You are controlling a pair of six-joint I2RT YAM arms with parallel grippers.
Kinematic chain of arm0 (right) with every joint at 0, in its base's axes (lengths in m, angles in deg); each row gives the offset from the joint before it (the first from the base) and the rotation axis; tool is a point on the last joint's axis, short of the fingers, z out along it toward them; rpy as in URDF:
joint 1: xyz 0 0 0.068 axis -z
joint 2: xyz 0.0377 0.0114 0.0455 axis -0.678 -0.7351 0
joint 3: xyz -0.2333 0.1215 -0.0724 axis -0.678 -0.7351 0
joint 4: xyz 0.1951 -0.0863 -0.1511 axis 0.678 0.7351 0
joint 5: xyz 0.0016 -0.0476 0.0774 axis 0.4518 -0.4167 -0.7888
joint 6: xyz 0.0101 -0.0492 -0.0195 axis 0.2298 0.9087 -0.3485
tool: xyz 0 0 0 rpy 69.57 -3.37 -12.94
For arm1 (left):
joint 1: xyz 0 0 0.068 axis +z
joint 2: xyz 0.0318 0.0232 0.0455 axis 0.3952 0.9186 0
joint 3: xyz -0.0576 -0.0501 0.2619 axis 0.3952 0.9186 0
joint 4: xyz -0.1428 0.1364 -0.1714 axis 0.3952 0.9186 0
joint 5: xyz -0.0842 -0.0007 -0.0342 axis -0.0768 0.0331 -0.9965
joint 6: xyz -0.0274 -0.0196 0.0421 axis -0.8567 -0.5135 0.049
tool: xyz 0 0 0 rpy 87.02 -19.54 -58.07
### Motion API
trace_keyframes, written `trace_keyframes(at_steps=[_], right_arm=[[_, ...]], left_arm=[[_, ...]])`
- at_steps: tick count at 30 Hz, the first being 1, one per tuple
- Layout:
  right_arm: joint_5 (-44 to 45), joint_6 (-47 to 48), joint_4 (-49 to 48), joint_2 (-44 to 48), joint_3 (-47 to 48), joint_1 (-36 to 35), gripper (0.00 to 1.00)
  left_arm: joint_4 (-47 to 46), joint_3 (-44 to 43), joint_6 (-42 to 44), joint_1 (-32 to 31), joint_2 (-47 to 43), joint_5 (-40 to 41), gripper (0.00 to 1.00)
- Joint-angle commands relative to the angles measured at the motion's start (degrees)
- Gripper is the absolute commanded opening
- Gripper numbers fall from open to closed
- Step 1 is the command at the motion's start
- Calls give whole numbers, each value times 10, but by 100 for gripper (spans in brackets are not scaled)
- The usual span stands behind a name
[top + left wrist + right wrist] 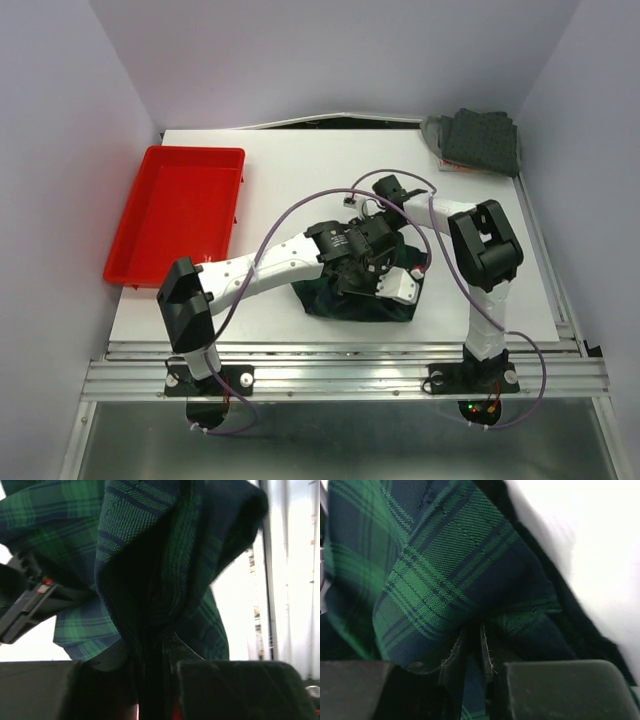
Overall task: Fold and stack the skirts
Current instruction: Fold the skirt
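The cloth hangs gathered from the fingers of the robot's left gripper, so the left gripper will next move outward and down, bring the fold of cloth over the bunched plaid skirt and release it.
The dark green-navy plaid skirt lies bunched at the table's near middle, with both arms meeting over it. My left gripper is shut on a fold of the plaid cloth, which hangs gathered from the pinched jaws. My right gripper sits close beside it and is also shut on the plaid skirt, a fold of cloth squeezed between its jaws. The charcoal dotted skirt lies folded at the far right corner, on top of a grey skirt whose edge shows.
A red plastic tray stands on the left of the white table. Purple cables loop from both arms above the plaid skirt. Grey walls enclose the table on three sides.
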Motion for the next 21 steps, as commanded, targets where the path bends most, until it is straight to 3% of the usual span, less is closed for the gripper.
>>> trace_keyframes(at_steps=[1, 14, 21], right_arm=[[-44, 6, -2, 35, -12, -11, 22], [-77, -4, -3, 37, -18, -28, 21], [-95, -8, -3, 31, -24, -33, 21]], left_arm=[[-24, -16, 56, 29, 14, 30, 7], [-155, 20, 98, 82, 47, 74, 7], [-216, 50, 118, 97, 45, 80, 12]])
